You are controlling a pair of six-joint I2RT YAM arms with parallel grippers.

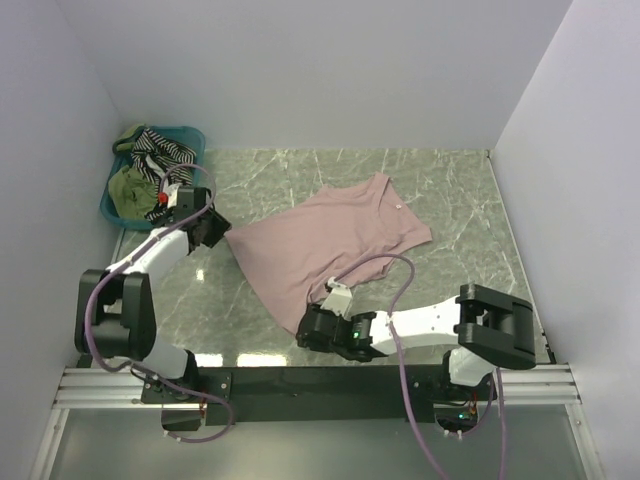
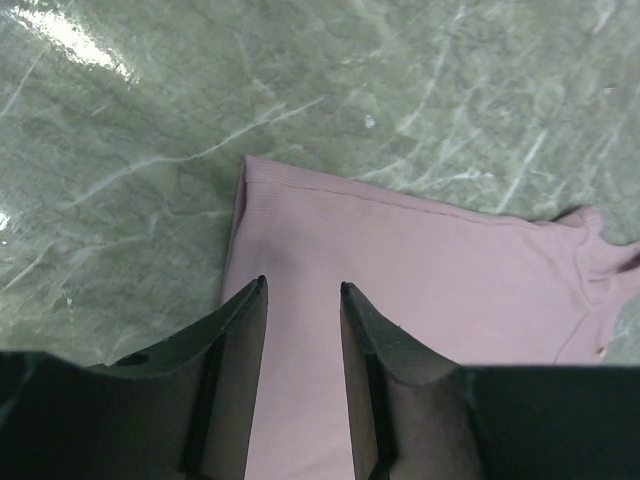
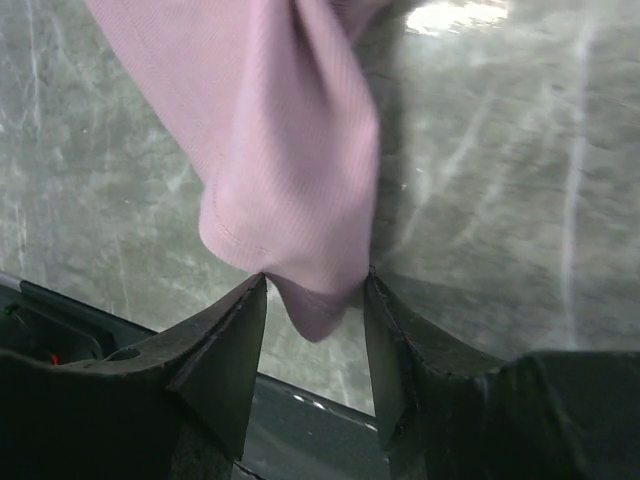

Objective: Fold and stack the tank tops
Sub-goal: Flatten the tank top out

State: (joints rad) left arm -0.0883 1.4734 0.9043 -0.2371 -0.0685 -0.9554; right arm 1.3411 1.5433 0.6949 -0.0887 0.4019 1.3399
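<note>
My right gripper lifts slightly and spreads its fingers next, then lowers over the near hem corner, since the bunched cloth touches both fingertips.
The dusty pink tank top lies spread on the marble table, straps toward the far right. My left gripper is at its left hem corner; in the left wrist view it stands open over the pink cloth. My right gripper is at the near hem corner. Its jaws are apart, with a bunched corner of the pink top reaching between the fingertips and touching both. A striped top and an olive top lie in the basket.
The teal basket stands at the far left corner against the wall. White walls close the table on the left, back and right. The black front rail runs just below the right gripper.
</note>
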